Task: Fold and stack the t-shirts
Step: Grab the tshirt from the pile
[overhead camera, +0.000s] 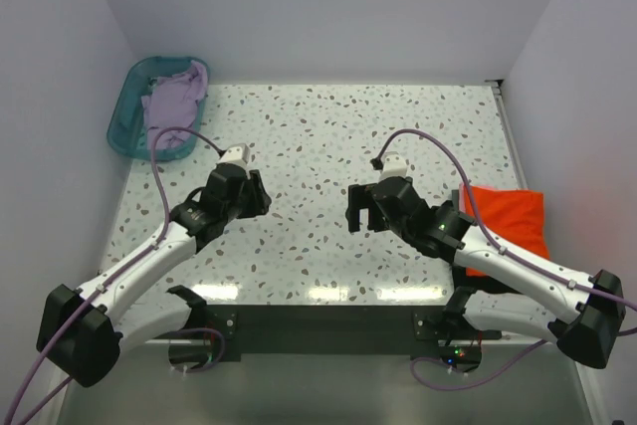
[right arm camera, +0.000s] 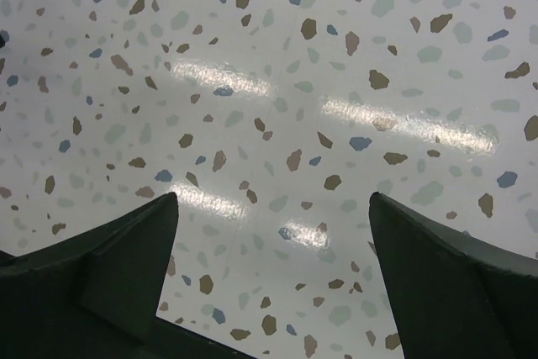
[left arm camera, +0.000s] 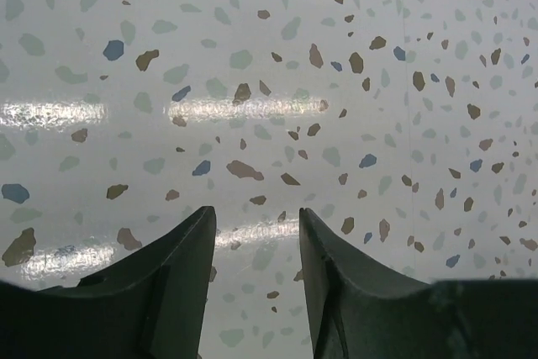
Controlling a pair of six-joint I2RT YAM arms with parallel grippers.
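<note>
My left gripper should next move outward and down onto the lavender t-shirt point(overhead camera: 177, 99), because its tub point(overhead camera: 126, 111) lies outward of the gripper, to the left in the top view.
The lavender t-shirt point(overhead camera: 177, 99) lies crumpled in the teal tub point(overhead camera: 126, 111) at the far left corner. The orange-red t-shirt point(overhead camera: 510, 224) lies folded at the right edge of the table, partly under my right arm. My left gripper point(overhead camera: 259, 196) hovers over the bare speckled table left of centre, open and empty, far from the tub; in the left wrist view point(left arm camera: 256, 224) only tabletop shows between its fingers. My right gripper point(overhead camera: 356, 211) hovers right of centre, open wide and empty, left of the orange-red shirt; in the right wrist view point(right arm camera: 273, 208) only tabletop shows.
White walls close the table on the left, back and right. The speckled tabletop point(overhead camera: 328, 136) stretches between the tub and the orange-red shirt. A dark strip with the arm bases point(overhead camera: 328, 330) runs along the near edge.
</note>
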